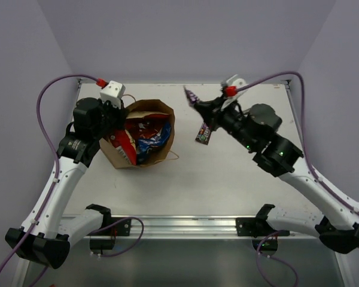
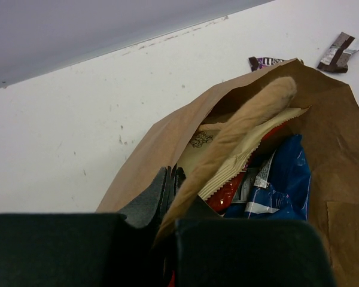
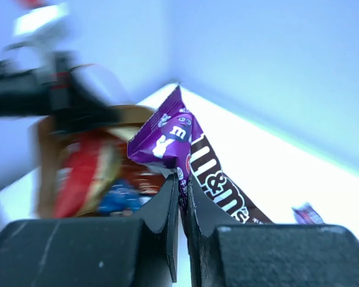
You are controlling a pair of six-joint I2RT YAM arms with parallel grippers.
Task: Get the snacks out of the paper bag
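Note:
I should next swing my right gripper over and down to release. The bare tabletop (image 1: pixel 228 146) beside the brown packet is below my right gripper and to its right in the top view.
The brown paper bag (image 1: pixel 163 150) lies open on the table's left half. A red chip bag (image 1: pixel 127 139) and a blue Doritos bag (image 1: pixel 151 141) show inside it. My left gripper (image 1: pixel 115 119) is shut on the bag's left rim, and in the left wrist view the gripper (image 2: pixel 178 179) pinches the brown paper (image 2: pixel 167 134). My right gripper (image 1: pixel 198 105) is to the right of the bag and shut on a purple M&M's packet (image 1: pixel 191 95), held above the table. The right wrist view shows that gripper (image 3: pixel 182 179) clamping the packet (image 3: pixel 164 134).
A brown M&M's packet (image 1: pixel 203 133) lies on the table under the right gripper, and it also shows in the right wrist view (image 3: pixel 221 182). Two more small candy packets (image 2: pixel 264 61) (image 2: pixel 341 51) lie beyond the bag. The back wall is close behind.

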